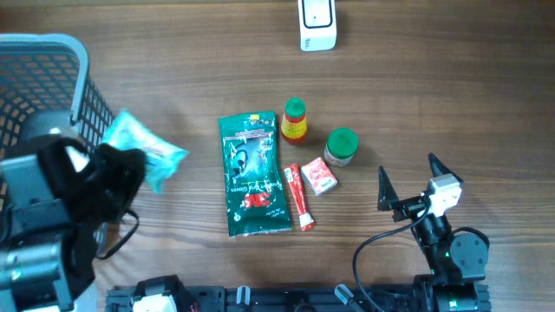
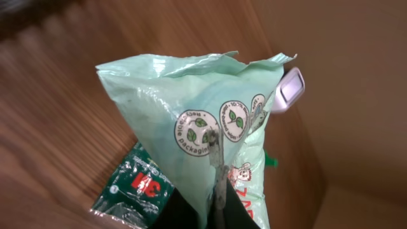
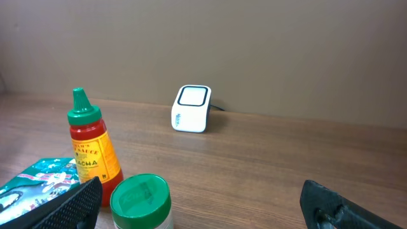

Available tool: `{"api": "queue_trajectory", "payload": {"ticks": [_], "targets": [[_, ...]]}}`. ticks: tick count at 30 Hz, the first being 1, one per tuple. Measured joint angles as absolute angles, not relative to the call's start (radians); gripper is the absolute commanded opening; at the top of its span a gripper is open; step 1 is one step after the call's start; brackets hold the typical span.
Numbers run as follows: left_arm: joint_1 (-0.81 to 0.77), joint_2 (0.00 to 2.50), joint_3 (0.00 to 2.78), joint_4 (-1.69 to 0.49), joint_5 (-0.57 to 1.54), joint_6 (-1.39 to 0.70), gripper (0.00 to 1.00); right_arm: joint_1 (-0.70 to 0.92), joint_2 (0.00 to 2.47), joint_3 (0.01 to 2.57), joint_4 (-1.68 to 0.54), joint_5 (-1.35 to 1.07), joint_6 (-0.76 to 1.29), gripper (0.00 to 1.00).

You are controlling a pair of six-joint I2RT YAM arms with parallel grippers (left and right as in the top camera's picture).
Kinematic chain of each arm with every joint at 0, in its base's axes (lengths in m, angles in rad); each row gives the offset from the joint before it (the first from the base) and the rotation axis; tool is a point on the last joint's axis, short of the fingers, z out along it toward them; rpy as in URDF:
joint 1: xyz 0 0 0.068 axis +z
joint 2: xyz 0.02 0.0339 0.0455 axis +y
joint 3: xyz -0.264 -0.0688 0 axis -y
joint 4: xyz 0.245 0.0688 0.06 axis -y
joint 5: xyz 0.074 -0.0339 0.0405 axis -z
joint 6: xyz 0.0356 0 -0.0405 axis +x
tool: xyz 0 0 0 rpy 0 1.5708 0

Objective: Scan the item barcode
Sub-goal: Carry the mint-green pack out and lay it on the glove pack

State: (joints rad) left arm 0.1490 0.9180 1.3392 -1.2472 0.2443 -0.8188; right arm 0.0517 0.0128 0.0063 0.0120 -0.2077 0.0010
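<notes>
Next, my left gripper moves away from the basket and down onto the dark green packet's edge (image 1: 283, 191) (image 2: 141, 223) by the red tube, where the other items lie.
My left gripper (image 1: 128, 165) is shut on a pale mint-green bag (image 1: 146, 152) and holds it lifted at the table's left. In the left wrist view the bag (image 2: 191, 108) fills the middle, printed with round leaf logos, and the gripper (image 2: 219, 194) pinches its lower seam. The white barcode scanner (image 1: 317, 24) stands at the far edge of the table; it also peeks out behind the bag's right corner (image 2: 287, 91) and sits upright ahead of the right wrist (image 3: 191, 108). My right gripper (image 1: 408, 171) rests open near the front right, its jaws (image 3: 200, 191) wide apart with nothing between them.
A dark green packet (image 1: 253, 173), a sriracha bottle (image 1: 295, 120), a green-lidded jar (image 1: 340, 146), a small red box (image 1: 319, 178) and a red tube (image 1: 299, 198) lie mid-table. A grey plastic basket (image 1: 82, 61) stands at the far left.
</notes>
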Motion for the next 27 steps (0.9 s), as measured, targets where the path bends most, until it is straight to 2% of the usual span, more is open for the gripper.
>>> {"api": "queue_trajectory", "payload": {"ticks": [7, 12, 18, 19, 22, 24, 27], "targets": [[-0.146, 1.0, 1.09, -0.981, 0.249, -0.823, 0.04, 0.052, 0.013, 0.006, 0.012, -0.208, 0.001, 1.0], [-0.291, 1.192, 0.928, -0.746, 0.252, -0.842, 0.04, 0.052, 0.013, 0.006, 0.012, -0.208, 0.001, 1.0], [-0.431, 1.475, 0.905, -0.453, 0.253, -0.95, 0.06, 0.052, 0.013, 0.006, 0.012, -0.208, 0.001, 1.0], [-0.446, 1.514, 0.905, -0.426, 0.253, -0.972, 0.09, 0.052, 0.013, 0.006, 0.012, -0.208, 0.001, 1.0], [-0.478, 1.601, 0.903, -0.411, 0.253, -1.038, 0.4, 0.052, 0.013, 0.006, 0.012, -0.208, 0.001, 1.0], [-0.487, 1.618, 0.901, -0.411, 0.253, -1.078, 0.86, 0.052, 0.013, 0.006, 0.012, -0.208, 0.001, 1.0], [-0.491, 1.61, 0.901, -0.412, 0.252, -1.09, 0.87, 0.065, 0.013, 0.006, 0.012, -0.208, 0.001, 1.0]]}}
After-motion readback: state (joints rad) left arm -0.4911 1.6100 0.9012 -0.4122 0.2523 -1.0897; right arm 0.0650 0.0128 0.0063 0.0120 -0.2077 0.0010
